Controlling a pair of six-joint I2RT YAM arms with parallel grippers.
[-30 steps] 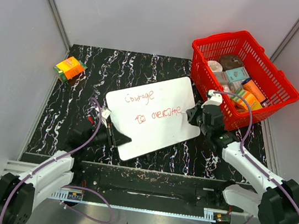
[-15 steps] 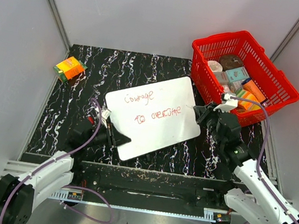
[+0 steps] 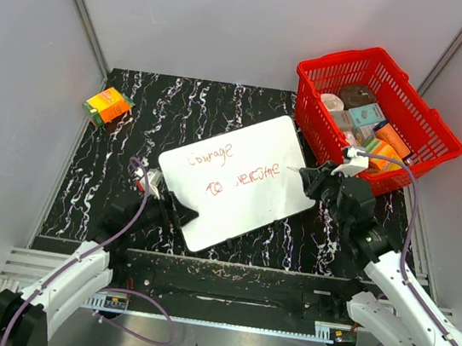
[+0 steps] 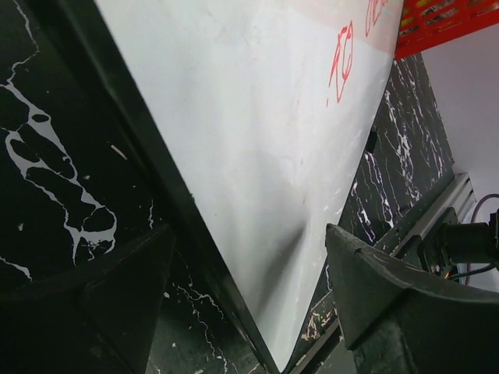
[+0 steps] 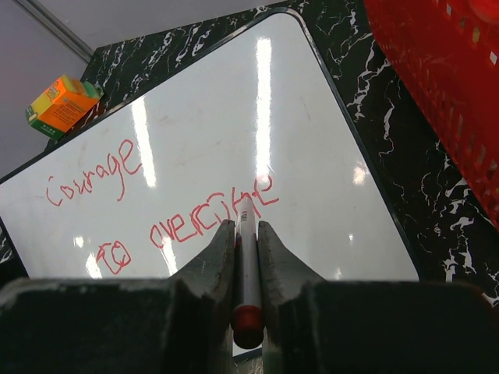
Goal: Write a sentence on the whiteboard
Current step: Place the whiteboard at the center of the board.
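Note:
The robot's right gripper should move back and down to the bare tabletop (image 3: 277, 249) beside the board's near edge and let go of the marker, as "overcome" is written to its last letter.
The whiteboard (image 3: 248, 201) lies tilted on the black marbled table, and it also fills the left wrist view (image 4: 257, 117) and the right wrist view (image 5: 312, 148). The sentence (image 3: 233, 172) is in red, two lines reading "courage to overcome" (image 5: 199, 226). My left gripper (image 3: 180, 214) is open, and the board's near-left corner lies between its spread fingers (image 4: 249, 234) without being gripped. At the board's right edge, my right gripper (image 3: 314, 183) is shut on a white marker with a red end (image 5: 248, 269). The marker's tip points at the end of the second line.
A red basket (image 3: 427, 153) full of packaged goods stands at the back right, close to my right arm; its wall shows in the right wrist view (image 5: 444, 70). An orange and green box (image 3: 107, 106) lies at the far left. Grey walls enclose the table.
My left gripper has opened and let go of the whiteboard's corner, backing off slightly. My right gripper has drawn back to the right with the marker.

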